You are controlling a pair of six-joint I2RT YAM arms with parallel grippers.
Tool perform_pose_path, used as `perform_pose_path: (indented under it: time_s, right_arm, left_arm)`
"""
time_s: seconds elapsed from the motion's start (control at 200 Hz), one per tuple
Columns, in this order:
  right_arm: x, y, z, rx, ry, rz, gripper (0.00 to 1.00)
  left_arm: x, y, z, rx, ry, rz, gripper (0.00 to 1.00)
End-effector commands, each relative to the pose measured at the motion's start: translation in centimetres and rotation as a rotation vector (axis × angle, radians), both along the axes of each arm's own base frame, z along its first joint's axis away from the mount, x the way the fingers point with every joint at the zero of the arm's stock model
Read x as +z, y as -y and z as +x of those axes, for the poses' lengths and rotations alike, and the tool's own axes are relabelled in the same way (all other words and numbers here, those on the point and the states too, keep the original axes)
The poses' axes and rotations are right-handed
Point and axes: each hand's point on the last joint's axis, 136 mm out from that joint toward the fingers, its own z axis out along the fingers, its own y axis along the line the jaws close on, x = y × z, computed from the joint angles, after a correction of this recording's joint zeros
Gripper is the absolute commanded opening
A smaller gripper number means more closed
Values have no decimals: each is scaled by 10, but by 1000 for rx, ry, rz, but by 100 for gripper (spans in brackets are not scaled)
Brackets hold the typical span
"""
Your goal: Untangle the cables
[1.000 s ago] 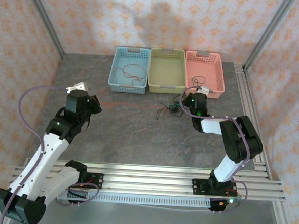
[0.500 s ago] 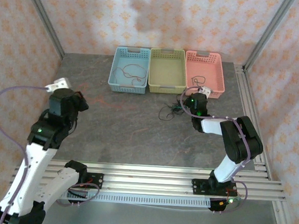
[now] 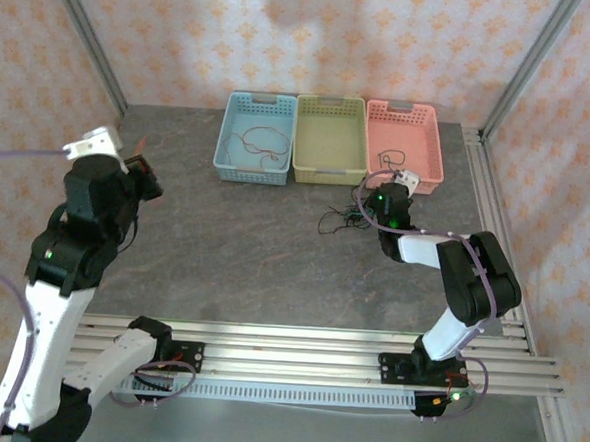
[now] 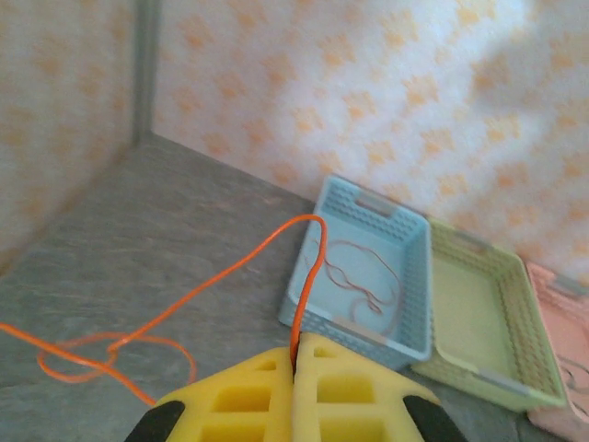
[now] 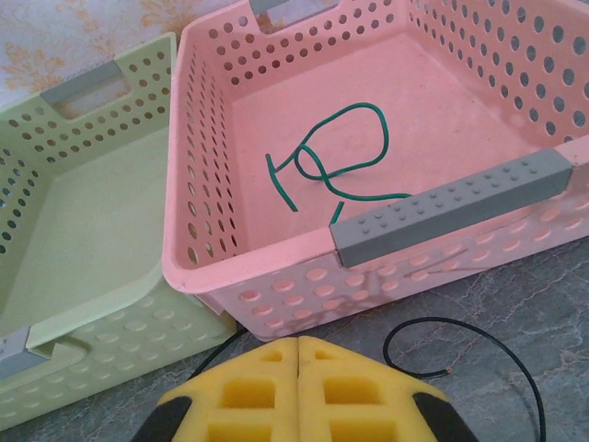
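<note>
The blue basket holds a reddish cable and stands outward of my left gripper, so the gripper will swing outward over it and let go of the orange cable.
My left gripper is shut on an orange cable. The cable rises from the yellow pads, arcs left and ends in a loose loop over the table. In the top view this gripper is raised at the far left. A small clump of dark cables lies in front of the baskets, and my right gripper is low beside it. Seen from the right wrist, that gripper has its pads pressed together. A black cable runs out from under them on both sides; whether it is pinched is hidden.
Three baskets stand in a row at the back: blue holding a reddish cable, green, and pink holding a dark green cable. The pink basket's front wall is just ahead of my right fingers.
The left arm has swung left and up, drawing the orange cable out of the clump; it no longer stretches across the table. The right gripper has stayed in place.
</note>
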Motion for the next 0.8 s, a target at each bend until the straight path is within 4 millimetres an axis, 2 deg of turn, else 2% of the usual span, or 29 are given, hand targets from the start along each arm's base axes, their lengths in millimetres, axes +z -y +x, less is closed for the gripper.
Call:
perform_pose_path:
  time_s: [0.0,0.12,0.265,0.51,0.691,0.796]
  right_arm:
    - [3,0,1,0,9,20,0]
    - [3,-1,2,7,6,20,0]
    - [2,-2,2,9,5,21,0]
    - [2,-4,3,22,4,20,0]
    - [1,-6,4,34,0,19,0]
    - [1,-7,3,39,2,18,0]
  left_arm:
    - [13,30,25,-151,0,-36,0]
    - [19,38,51,-168,-24,-38,0]
    - [27,55,92,-214,-34,-61,0]
    - [50,69,162,-229,-8,-27,0]
    - [49,82,216,-265,-23,18,0]
    - [51,89,239,-293,-17,51,0]
